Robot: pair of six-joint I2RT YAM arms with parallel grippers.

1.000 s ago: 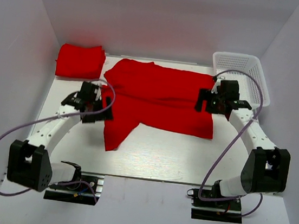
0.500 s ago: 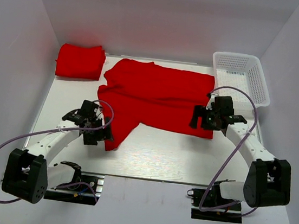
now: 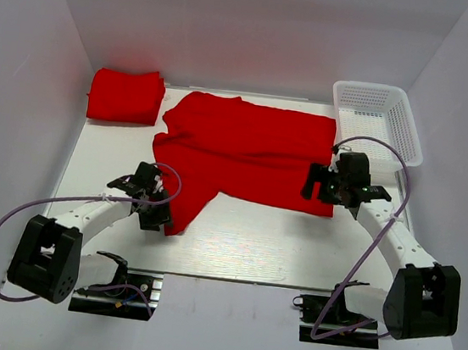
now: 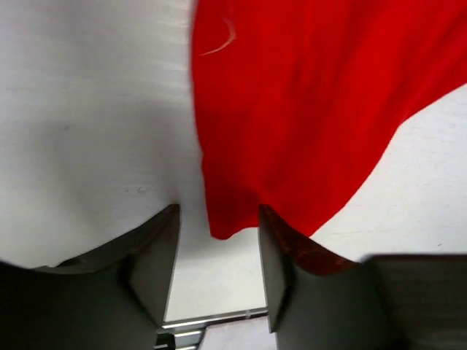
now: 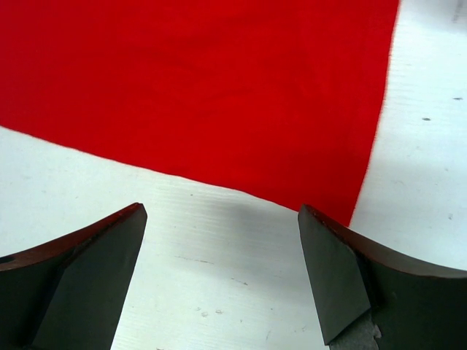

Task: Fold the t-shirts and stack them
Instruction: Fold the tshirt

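Observation:
I need to move my right gripper to the right in its wrist view, turn it and lower its fingers around the red t-shirt's near corner [image 3: 330, 216] [image 5: 345, 220], which is below it.
One red t-shirt [image 3: 246, 147] lies spread across the table, with a long point of cloth [image 3: 175, 223] reaching toward the near edge. A second, folded t-shirt [image 3: 124, 95] rests at the back left. My left gripper [image 3: 159, 215] is low at that point. In the left wrist view its jaws [image 4: 219, 211] stand partly apart, the cloth's tip [image 4: 219, 226] lies between the fingertips, and bare table shows behind it. My right gripper [image 3: 318, 190] hovers over the shirt's near right corner [image 5: 350, 208], jaws [image 5: 220, 211] wide open and empty above the white table.
A white mesh basket [image 3: 378, 116] stands at the back right, just beyond the right arm. White walls close in the table on the left, right and back. Cables loop from both arms.
My left gripper has come down the shirt's left edge to the near point of cloth, and its jaws have narrowed. The right gripper has shifted slightly toward the near right corner.

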